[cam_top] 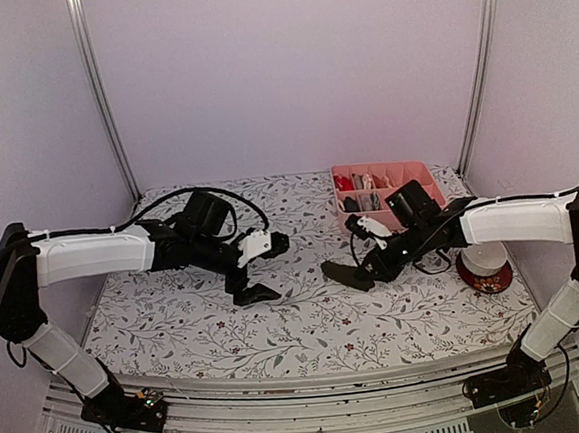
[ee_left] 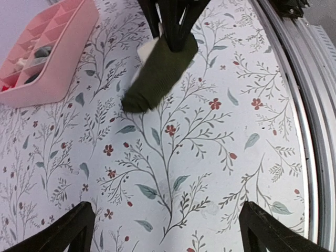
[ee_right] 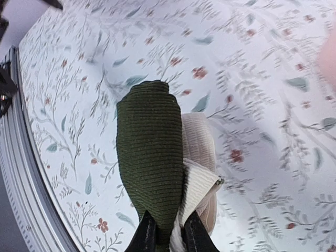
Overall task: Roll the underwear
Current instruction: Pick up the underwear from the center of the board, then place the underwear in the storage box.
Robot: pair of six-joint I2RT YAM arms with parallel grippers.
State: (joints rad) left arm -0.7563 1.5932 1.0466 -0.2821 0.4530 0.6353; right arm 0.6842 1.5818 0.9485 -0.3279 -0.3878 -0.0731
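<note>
My right gripper holds the underwear and will lift them outward, because the pink tray stands outward of it. It will then lower them into the tray's empty front section beside the filled ones and let go.
Rolled underwear, dark olive with a whitish band, hangs from my right gripper [ee_right: 169,233], which is shut on its near end; its far end is clear of the table. In the top view the right gripper [cam_top: 366,267] holds this dark bundle [cam_top: 342,275] at mid-table. My left gripper [cam_top: 258,291] is open and empty, low over the cloth to the left of the bundle. In the left wrist view its gripper [ee_left: 168,220] stands wide apart, with the olive underwear [ee_left: 160,73] ahead. No loose rust-red garment shows.
A pink divided tray [cam_top: 419,173] stands at the back right, holding small red, dark and whitish items; it also shows in the left wrist view [ee_left: 58,68]. A red and white round container [cam_top: 484,266] sits at the right. The table's metal front edge [ee_left: 310,105] is near.
</note>
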